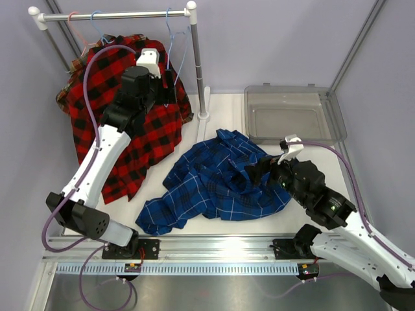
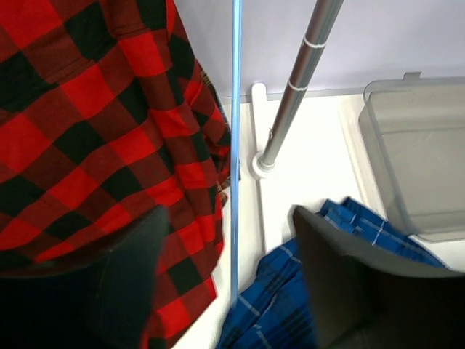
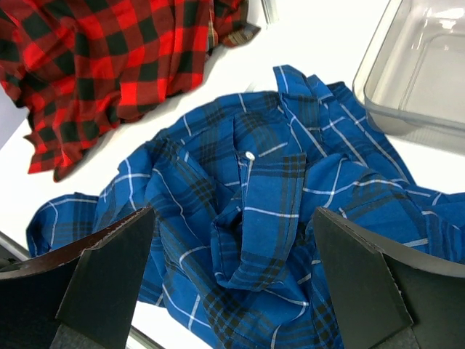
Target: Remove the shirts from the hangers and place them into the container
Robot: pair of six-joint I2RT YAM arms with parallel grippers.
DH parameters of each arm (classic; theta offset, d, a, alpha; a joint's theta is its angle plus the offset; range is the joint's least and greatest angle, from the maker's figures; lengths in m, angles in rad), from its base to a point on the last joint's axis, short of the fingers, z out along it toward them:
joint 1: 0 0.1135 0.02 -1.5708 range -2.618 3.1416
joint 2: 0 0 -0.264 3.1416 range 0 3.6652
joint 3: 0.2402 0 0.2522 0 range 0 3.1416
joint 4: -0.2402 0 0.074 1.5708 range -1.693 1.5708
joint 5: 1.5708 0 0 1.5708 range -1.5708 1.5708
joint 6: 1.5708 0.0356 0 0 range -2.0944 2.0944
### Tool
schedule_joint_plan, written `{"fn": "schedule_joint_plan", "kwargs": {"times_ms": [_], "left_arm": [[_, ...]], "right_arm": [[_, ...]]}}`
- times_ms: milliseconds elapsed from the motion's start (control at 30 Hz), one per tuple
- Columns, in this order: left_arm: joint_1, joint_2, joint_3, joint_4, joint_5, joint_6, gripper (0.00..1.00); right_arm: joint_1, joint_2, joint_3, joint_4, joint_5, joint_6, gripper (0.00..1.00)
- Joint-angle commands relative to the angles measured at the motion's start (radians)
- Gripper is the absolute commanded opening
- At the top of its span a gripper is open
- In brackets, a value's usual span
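Next, my right gripper lowers toward the left in the top view onto the blue shirt, since it lies crumpled with a fold raised near its middle [image 1: 233, 180] [image 3: 266, 231].
The red-and-black shirt [image 1: 123, 116] hangs from the rack, with a brown-olive plaid edge [image 1: 67, 87] showing behind it. My left gripper [image 1: 170, 87] is open beside that shirt. A bare light blue hanger [image 2: 235, 145] hangs as a vertical wire between the fingers [image 2: 349, 283], apart from both. Another light blue hanger [image 1: 97, 24] and a pink-red hanger [image 1: 74, 26] hook over the bar. The blue shirt [image 1: 214, 181] lies crumpled on the table. Above its right side my right gripper [image 3: 236, 283] hovers wide open, holding nothing. The container [image 1: 292, 115] at the back right holds no shirt.
The rack's right pole [image 1: 198, 65] stands on a white foot between the red shirt and the container. Its top bar [image 1: 117, 14] runs left along the back wall. The red shirt's hem reaches the table at the left.
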Motion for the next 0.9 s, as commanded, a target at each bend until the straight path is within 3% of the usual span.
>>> {"fn": "schedule_joint_plan", "kwargs": {"times_ms": [0, 100, 333, 567, 700, 867], "left_arm": [[0.007, -0.123, -0.030, 0.062, 0.002, 0.007, 0.85], [0.007, -0.203, -0.068, 0.060, -0.033, 0.017, 0.99], [0.007, -0.387, -0.195, 0.000, -0.071, 0.019, 0.99], [0.007, -0.586, -0.431, 0.006, -0.105, 0.022, 0.99], [0.007, -0.678, -0.573, 0.106, -0.177, 0.057, 0.99], [0.007, -0.704, -0.582, 0.109, -0.165, 0.065, 0.99]], "right_arm": [[0.007, 0.040, 0.016, -0.012, 0.002, 0.027, 0.99], [0.007, 0.101, 0.022, -0.022, 0.004, 0.054, 0.99], [0.008, 0.340, 0.033, -0.075, 0.054, 0.155, 0.99], [0.036, 0.618, 0.030, -0.044, 0.028, 0.295, 0.99], [0.050, 0.753, 0.028, 0.010, -0.011, 0.341, 1.00], [0.051, 0.912, 0.079, -0.022, -0.022, 0.360, 0.98]]}}
